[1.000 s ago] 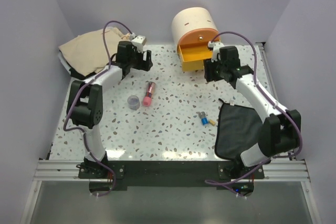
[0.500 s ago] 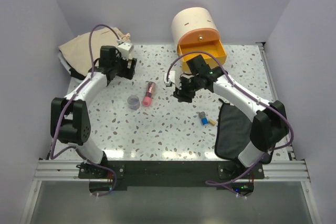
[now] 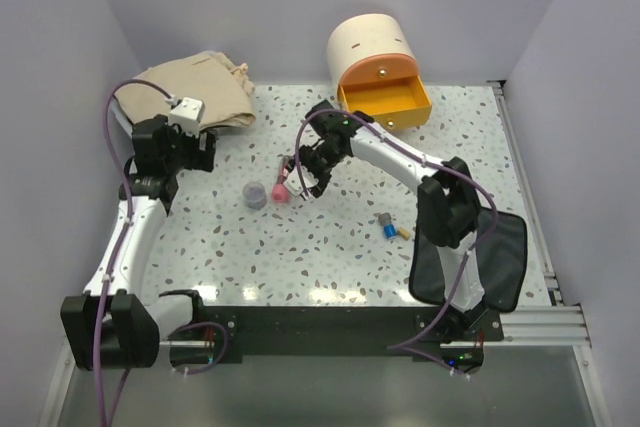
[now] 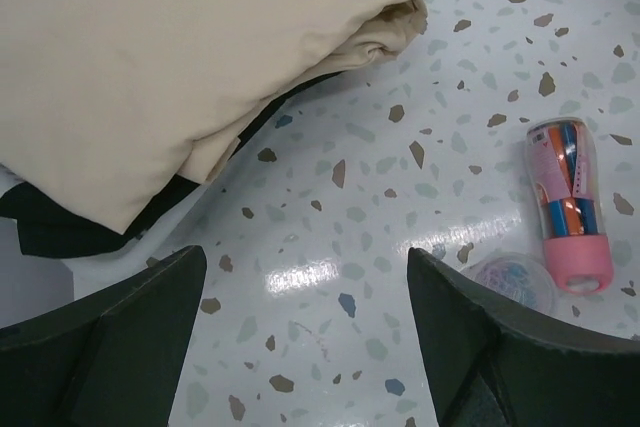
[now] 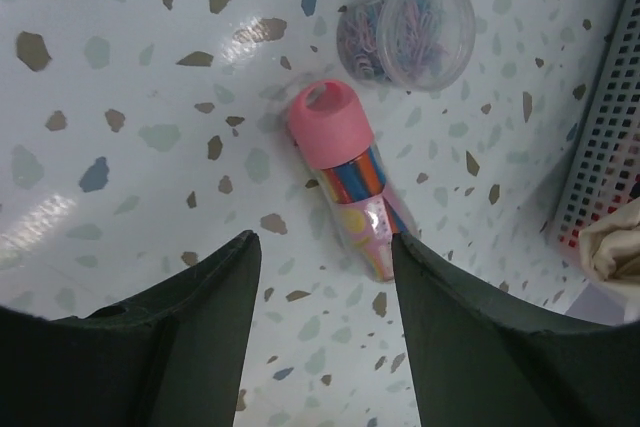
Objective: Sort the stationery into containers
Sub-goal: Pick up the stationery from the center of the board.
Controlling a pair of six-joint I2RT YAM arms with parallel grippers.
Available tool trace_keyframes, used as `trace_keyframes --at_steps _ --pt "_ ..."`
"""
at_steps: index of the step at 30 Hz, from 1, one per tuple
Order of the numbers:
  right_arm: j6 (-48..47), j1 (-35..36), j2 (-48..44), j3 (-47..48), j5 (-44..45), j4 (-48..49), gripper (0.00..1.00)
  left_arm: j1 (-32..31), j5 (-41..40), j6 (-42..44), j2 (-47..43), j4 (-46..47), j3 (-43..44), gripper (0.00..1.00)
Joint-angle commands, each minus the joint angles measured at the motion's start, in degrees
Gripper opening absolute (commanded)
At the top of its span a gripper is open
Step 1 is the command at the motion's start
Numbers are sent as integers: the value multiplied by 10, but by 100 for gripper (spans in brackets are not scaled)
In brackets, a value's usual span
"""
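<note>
The robot's right gripper needs to move down and to the left in the top view, onto the clear body of the tube beside the pink cap, because the tube [image 3: 283, 180] is below the gripper's fingers.
The pink tube [image 3: 283, 180] lies on the speckled table, its pink cap toward the small round pot [image 3: 256, 194] of clips. My right gripper [image 3: 303, 175] hangs open just right of it. In the right wrist view the tube [image 5: 345, 172] has its clear end between my open fingertips [image 5: 325, 247], close to the right finger, with the pot [image 5: 408, 32] beyond. My left gripper [image 3: 195, 152] stands open at the far left; it [image 4: 305, 287] holds nothing. Small blue and yellow pieces [image 3: 391, 228] lie mid-right. The cream box [image 3: 372, 45] has its orange drawer [image 3: 385, 104] pulled out. The black pouch [image 3: 470, 257] lies at the right.
A folded beige cloth bag [image 3: 195, 87] over a dark layer lies at the back left, filling the upper left wrist view [image 4: 180, 57]. The pink tube [image 4: 567, 202] and pot [image 4: 515, 282] show at that view's right. A white grid edge [image 5: 605, 167] is at the right of the right wrist view.
My right arm swung from the orange drawer leftward and down to the pink tube, opening a little. My left arm pulled back to the left, away from the table's middle.
</note>
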Motion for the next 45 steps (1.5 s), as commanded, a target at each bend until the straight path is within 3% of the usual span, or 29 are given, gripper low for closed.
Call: trace_keyframes --at_steps 1,6,13,23,35,38,40,44,45 --pt "-217 7 67 156 -27 -119 59 2 -17 10 -48 -2 -38 87" --pt "-295 23 166 293 21 -222 60 2 -28 14 -80 -3 -58 87" --pt "-383 31 201 299 85 -284 62 7 -34 9 -102 1 -78 87" --pt "-327 39 249 321 54 -127 64 8 -29 7 -111 -3 -99 87" --pt "-349 45 299 295 84 -23 65 8 -8 -11 -102 -1 -103 87" --pt "-345 45 337 340 112 -19 64 8 -5 -14 -104 0 -107 87" --pt "-341 44 365 363 138 -25 58 9 -4 -17 -105 0 -109 87" --pt "-316 43 375 392 170 -40 13 9 3 -18 -103 -3 -108 87" --pt "-313 41 372 393 175 -48 9 9 3 -19 -102 -1 -109 87"
